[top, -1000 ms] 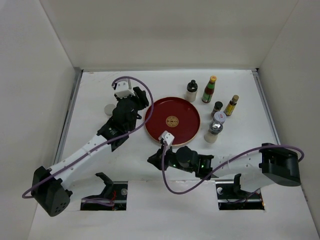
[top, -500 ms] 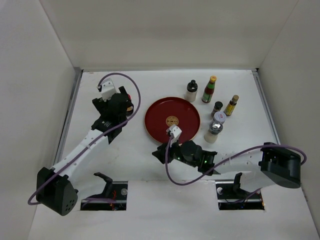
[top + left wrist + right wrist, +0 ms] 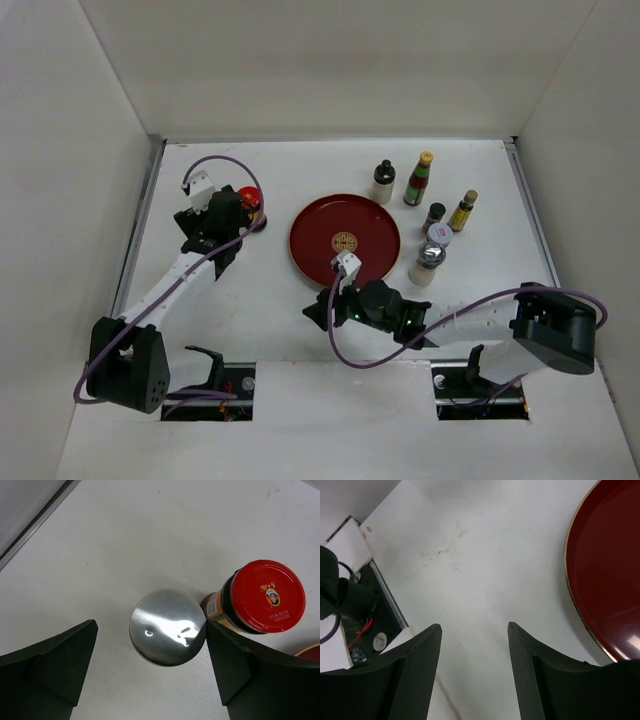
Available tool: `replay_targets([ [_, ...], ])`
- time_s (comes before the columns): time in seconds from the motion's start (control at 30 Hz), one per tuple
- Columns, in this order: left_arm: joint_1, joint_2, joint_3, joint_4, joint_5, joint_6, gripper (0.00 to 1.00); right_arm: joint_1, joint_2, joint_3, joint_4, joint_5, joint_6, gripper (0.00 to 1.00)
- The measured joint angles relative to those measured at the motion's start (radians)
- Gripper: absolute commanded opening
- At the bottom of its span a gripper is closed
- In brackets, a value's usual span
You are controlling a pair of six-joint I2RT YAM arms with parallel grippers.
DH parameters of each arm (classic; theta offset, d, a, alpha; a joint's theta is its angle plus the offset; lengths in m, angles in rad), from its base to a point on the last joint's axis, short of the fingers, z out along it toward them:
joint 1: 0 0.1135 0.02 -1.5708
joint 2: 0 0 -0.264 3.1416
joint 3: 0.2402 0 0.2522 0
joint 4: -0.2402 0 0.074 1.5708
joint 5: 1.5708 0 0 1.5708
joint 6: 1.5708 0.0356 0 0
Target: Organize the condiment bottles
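Observation:
The left gripper next moves down around the silver cap [image 3: 168, 628] and closes, as the cap already sits between its open fingers, clear of the red lid.
My left gripper [image 3: 151, 626] is open and hangs straight above a silver-capped bottle [image 3: 167, 627], one finger on each side of the cap. A red-capped jar [image 3: 267, 596] stands against that bottle on its right; the same red-capped jar [image 3: 249, 197] shows in the top view beside my left gripper [image 3: 213, 222], which hides the silver cap there. My right gripper [image 3: 318, 312] is open over bare table, with nothing between its fingers [image 3: 415, 670]. Several more condiment bottles stand right of the tray: a black-capped one [image 3: 384, 181], a yellow-capped red one [image 3: 418, 179] and a silver shaker [image 3: 428, 264].
The round dark-red tray [image 3: 320, 225] with a gold emblem lies mid-table with nothing in it; its gold rim [image 3: 570, 587] runs just behind my right gripper. The left wall's metal strip [image 3: 138, 240] is close to the left arm. Two floor openings sit by the arm bases.
The left arm swung left from the tray's edge to above the silver-capped bottle and its jaws opened, uncovering the red-capped jar. The right gripper opened and shifted slightly right.

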Motion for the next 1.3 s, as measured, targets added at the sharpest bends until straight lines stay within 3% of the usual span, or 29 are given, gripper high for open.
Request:
replay_targets([
  [0.23, 0.042, 0.091, -0.001, 0.079, 0.067, -0.003, 0.81, 0.011, 0.021, 0.002, 0.000, -0.015, -0.003, 0.61],
  [0.4, 0.052, 0.139, -0.001, 0.105, 0.097, -0.004, 0.46, 0.012, 0.031, 0.006, 0.000, -0.018, -0.004, 0.62],
  [0.47, 0.054, 0.129, -0.007, 0.104, 0.100, -0.003, 0.37, 0.012, 0.032, 0.006, 0.000, -0.019, -0.004, 0.61],
  [0.63, 0.013, -0.037, -0.039, 0.019, 0.093, 0.004, 0.35, 0.012, 0.042, 0.007, 0.001, -0.024, -0.004, 0.66],
  [0.77, -0.110, -0.208, 0.008, -0.037, 0.069, 0.010, 0.35, 0.014, 0.078, 0.024, 0.000, -0.044, -0.006, 0.79],
  [0.87, -0.209, -0.180, 0.101, -0.016, 0.069, 0.011, 0.36, 0.033, 0.089, 0.027, 0.000, -0.071, -0.021, 0.85],
  [0.97, -0.268, -0.039, 0.206, 0.050, 0.104, 0.018, 0.36, 0.079, 0.090, 0.027, 0.001, -0.088, -0.057, 0.86],
  [1.13, -0.305, 0.264, 0.334, 0.138, 0.216, 0.024, 0.36, 0.192, 0.087, 0.029, 0.016, -0.064, -0.169, 0.71],
  [1.3, -0.322, 0.434, 0.373, 0.149, 0.289, 0.038, 0.36, 0.230, -0.077, -0.051, 0.068, -0.020, -0.249, 0.39],
])
